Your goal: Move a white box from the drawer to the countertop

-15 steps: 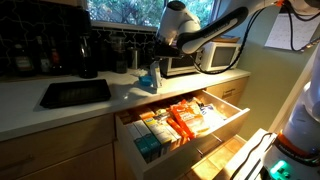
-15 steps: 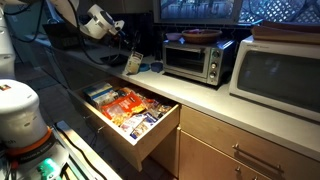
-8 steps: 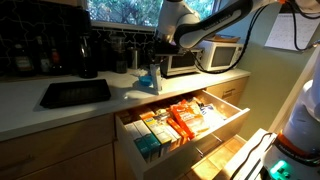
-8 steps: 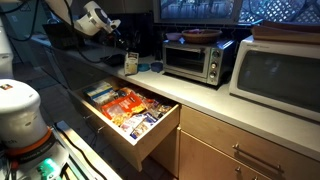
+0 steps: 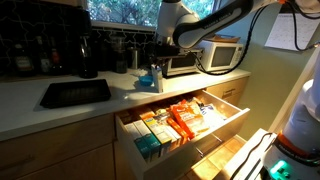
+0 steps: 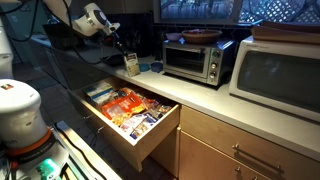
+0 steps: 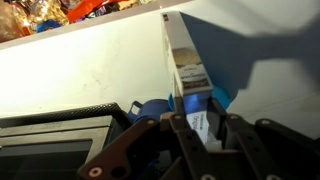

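Observation:
My gripper will next move toward the toaster oven with a slight turn, keep the white box (image 6: 130, 63) upright on the way, and then open there.
My gripper (image 7: 203, 120) is shut on the white box (image 7: 185, 65), a slim carton pinched at one end between the two fingers. In both exterior views the gripper (image 5: 157, 62) (image 6: 122, 50) holds the box (image 6: 130, 63) upright over the pale countertop (image 5: 20, 110). It is right of the black tray and behind the open drawer (image 5: 235, 108). Whether the box's base touches the countertop (image 7: 90, 65) I cannot tell. The wooden drawer (image 6: 115, 140) stands pulled out, packed with orange packets and teal boxes.
The black tray lies on the counter to the left. A blue object (image 5: 148, 82) lies by the box's base. A toaster oven (image 6: 195, 58) and a microwave (image 6: 280, 75) stand further along the counter. Bottles line the back wall.
Over the last second the arm shifted slightly to the left, bringing the tilted box more upright, with the box still gripped. Since half a second ago hardly anything has moved.

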Available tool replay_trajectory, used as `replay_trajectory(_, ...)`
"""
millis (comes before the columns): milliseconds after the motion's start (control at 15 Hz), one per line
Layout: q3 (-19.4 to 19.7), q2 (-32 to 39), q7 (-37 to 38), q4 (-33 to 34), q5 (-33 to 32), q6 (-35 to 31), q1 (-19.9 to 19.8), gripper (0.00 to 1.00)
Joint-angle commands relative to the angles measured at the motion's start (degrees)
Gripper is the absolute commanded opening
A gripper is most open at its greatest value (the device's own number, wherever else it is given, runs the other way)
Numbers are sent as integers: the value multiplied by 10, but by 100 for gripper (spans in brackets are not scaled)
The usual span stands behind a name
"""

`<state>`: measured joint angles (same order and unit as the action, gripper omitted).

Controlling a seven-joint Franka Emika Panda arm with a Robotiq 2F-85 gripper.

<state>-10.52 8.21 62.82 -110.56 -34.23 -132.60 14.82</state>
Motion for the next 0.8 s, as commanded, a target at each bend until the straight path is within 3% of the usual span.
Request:
replay_trajectory(0,11,4,-4,-27,9,-10,-3,7)
replay_trajectory(200,18,0,4,-33,2,-31,-7,7)
replay_trajectory(733,43,-21,-20,-92,61,-166,-38,7)
